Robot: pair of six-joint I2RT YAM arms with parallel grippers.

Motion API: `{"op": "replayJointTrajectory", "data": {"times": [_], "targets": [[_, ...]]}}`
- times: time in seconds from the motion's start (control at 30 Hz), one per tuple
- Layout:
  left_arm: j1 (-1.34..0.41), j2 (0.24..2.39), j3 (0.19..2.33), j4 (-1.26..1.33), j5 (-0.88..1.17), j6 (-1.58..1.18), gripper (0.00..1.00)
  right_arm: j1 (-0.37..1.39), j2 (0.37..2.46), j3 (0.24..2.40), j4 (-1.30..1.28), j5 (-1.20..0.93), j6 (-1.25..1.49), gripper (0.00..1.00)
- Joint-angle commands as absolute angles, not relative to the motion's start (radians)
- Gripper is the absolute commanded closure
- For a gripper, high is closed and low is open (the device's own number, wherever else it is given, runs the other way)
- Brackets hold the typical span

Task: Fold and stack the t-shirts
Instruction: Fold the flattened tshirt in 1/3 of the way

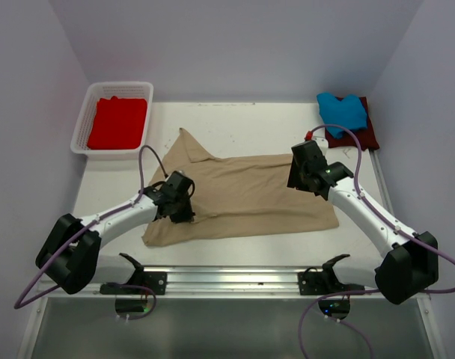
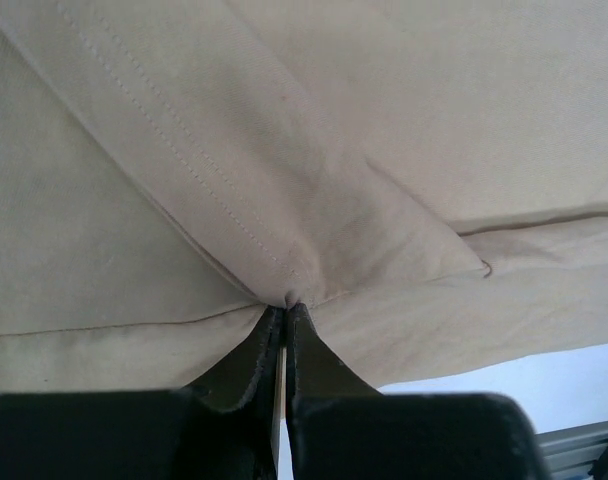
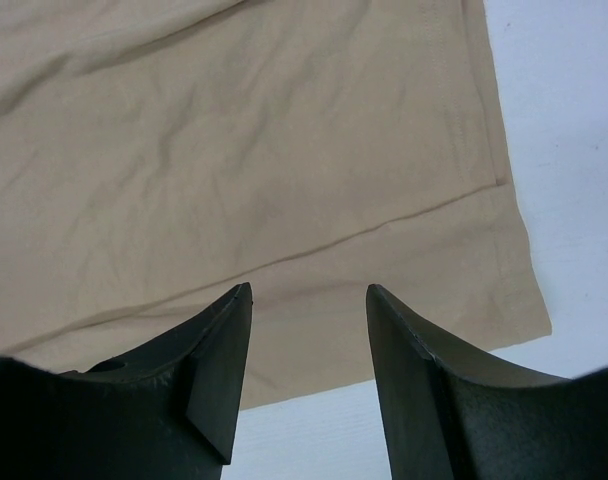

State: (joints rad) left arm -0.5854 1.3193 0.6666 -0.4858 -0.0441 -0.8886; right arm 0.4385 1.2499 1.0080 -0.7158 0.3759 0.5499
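Note:
Next, my left gripper draws the t-shirt's pinched fold outward and to the gripper's right in the top view onto the flat tan cloth [image 1: 217,187] and releases it.
The tan t-shirt [image 1: 250,196] lies spread across the middle of the table, one sleeve pointing to the far left. My left gripper [image 1: 179,203] is shut on a pinch of the tan cloth [image 2: 287,296] at the shirt's near-left part. My right gripper [image 1: 302,176] is open and empty, held above the shirt's near-right part; the tan shirt [image 3: 234,150] fills most of its wrist view. The bright blue shirt [image 1: 342,110] lies on the dark maroon shirt [image 1: 360,137] at the far right corner. The bright red shirt [image 1: 118,122] lies in the basket.
A white lattice basket [image 1: 84,120] stands at the far left corner. A metal rail [image 1: 235,280] runs along the near edge between the arm bases. White walls close in the table on three sides.

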Motion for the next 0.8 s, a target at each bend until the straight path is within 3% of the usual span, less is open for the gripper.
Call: {"op": "replayJointTrajectory", "data": {"times": [0.0,0.77], "targets": [[-0.601,1.299,0.732,-0.486,-0.083,-0.832,0.98,0.442,1.235,1.020,-0.675,0.397,0.560,0.47],[-0.609,1.539,0.922,-0.400,-0.139,-0.624,1.00,0.442,1.250,1.012,-0.670,0.397,0.555,0.47]]}}
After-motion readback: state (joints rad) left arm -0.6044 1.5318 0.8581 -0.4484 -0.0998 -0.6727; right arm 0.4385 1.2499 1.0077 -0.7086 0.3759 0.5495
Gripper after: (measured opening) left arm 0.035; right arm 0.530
